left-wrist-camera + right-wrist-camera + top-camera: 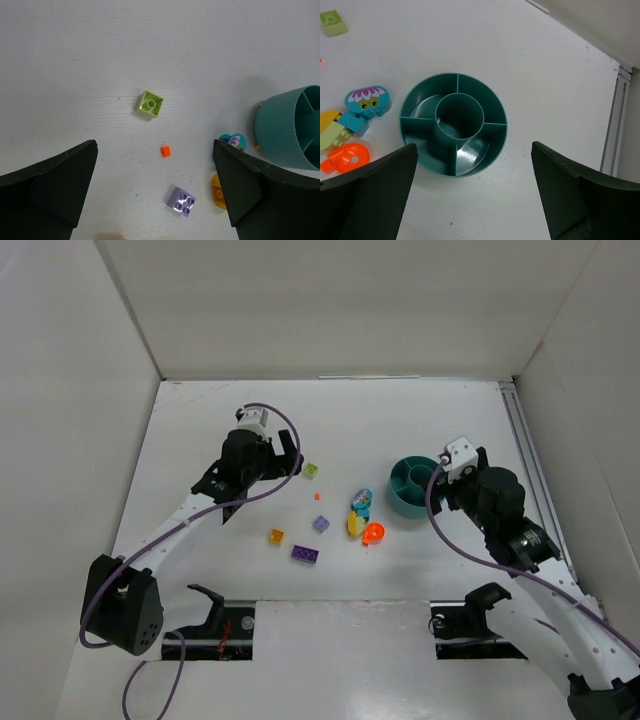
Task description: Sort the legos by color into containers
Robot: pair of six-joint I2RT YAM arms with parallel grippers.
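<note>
Next, my left gripper should shift sideways and lower onto the light green brick [150,105], since that lies below it and to its right in the top view.
The legos lie loose on the white table: light green [313,471], a tiny red-orange one [317,497], lavender [321,524], orange [276,536], purple [306,554], and a cluster of cyan [361,502], yellow [355,524] and a red-orange ring [373,533]. The teal bowl [412,487] holds the containers, and every compartment I can see is empty. My left gripper [285,462] hovers open above the light green brick [150,105], the tiny red-orange one [166,151] and the lavender one [182,201]. My right gripper [452,480] hangs open over the bowl's rim [454,75], holding nothing.
White walls enclose the table on three sides. A metal rail [525,455] runs along the right edge close to the bowl. Both arm bases sit at the near edge. In the right wrist view the cyan piece [367,100] and red-orange ring [347,157] lie left of the bowl.
</note>
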